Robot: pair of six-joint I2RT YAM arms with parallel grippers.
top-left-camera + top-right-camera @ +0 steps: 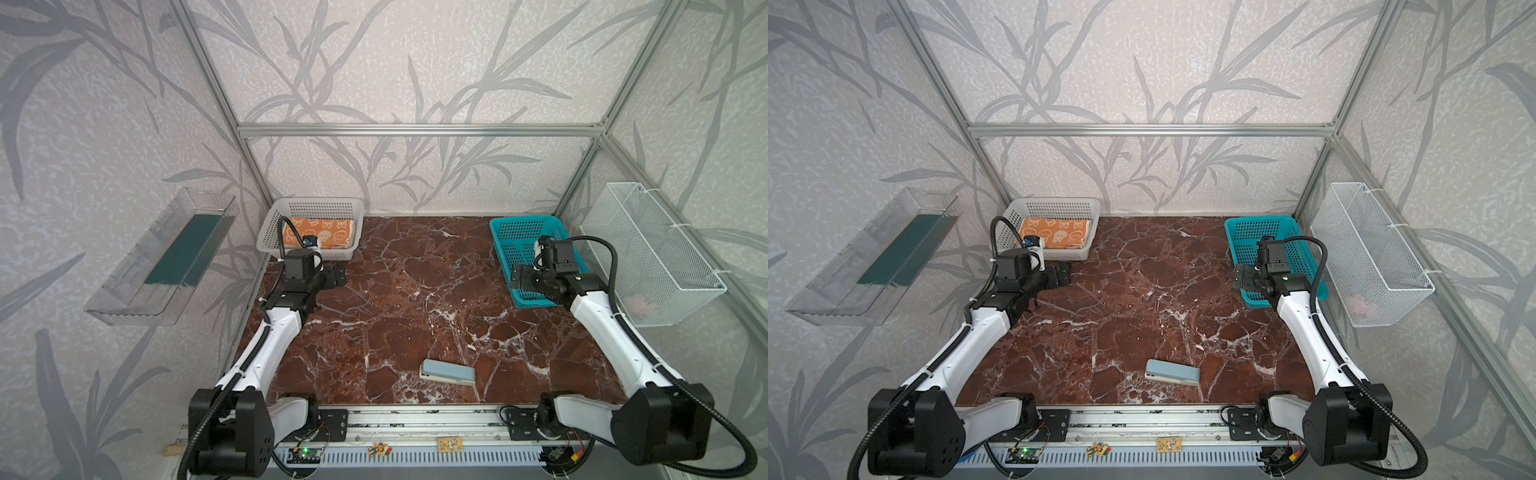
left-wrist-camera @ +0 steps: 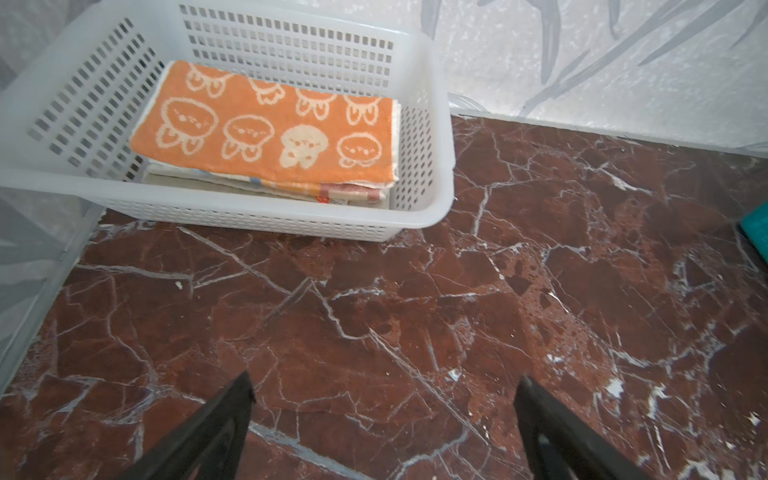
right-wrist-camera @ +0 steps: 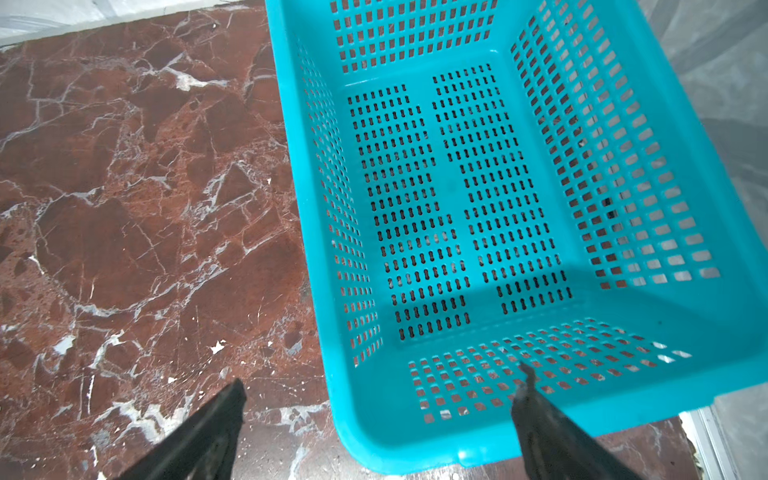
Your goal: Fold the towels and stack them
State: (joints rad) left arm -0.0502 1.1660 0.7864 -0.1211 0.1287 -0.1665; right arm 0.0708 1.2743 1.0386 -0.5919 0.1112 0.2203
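Observation:
The teal basket's long rim facing the white basket runs below and between my open fingers. My right gripper should go down with its fingers on both sides of that rim and close.
The towels lie folded in a stack inside the white basket at the back left. On top is the orange towel with cream animal faces. Edges of other folded towels show beneath it. My left gripper hovers open over bare table just in front of that basket, holding nothing. My right gripper stands open above the near left corner of the teal basket, which is empty.
A pale blue stapler-like block lies on the brown marble table near the front edge. A white wire basket hangs on the right wall. A clear tray hangs on the left wall.

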